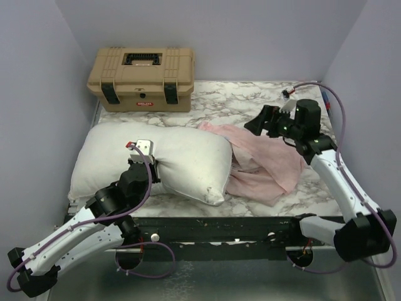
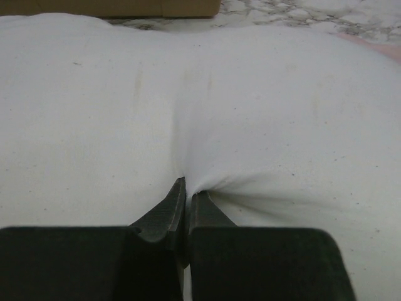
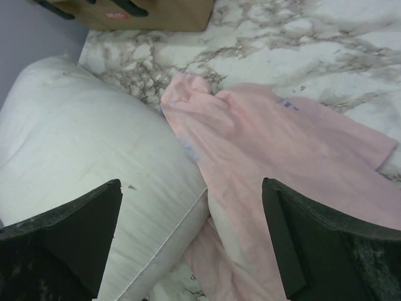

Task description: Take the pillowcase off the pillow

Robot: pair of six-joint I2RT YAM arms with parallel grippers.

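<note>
The pillowcase [image 1: 266, 164] still lies against the pillow's end, so I should lower my right gripper to the left in the top view onto the pillowcase's pink fold [image 1: 237, 138] beside it.
The white pillow [image 1: 182, 160] lies across the left and middle of the table, almost bare. The pillowcase [image 1: 266, 164] lies inside out, pale pink, crumpled against the pillow's right end and still draped over that corner [image 3: 250, 163]. My left gripper [image 1: 152, 164] is shut, pinching a fold of the pillow's near side [image 2: 187, 188]. My right gripper [image 1: 258, 123] is open and empty, held above the pillowcase; in the right wrist view [image 3: 191, 200] it hangs over the seam where the pillow [image 3: 88, 138] meets the pink fabric.
A tan toolbox [image 1: 142, 78] stands at the back left, behind the pillow. Grey walls close the left, back and right sides. Bare marble tabletop [image 1: 250, 97] shows at the back right.
</note>
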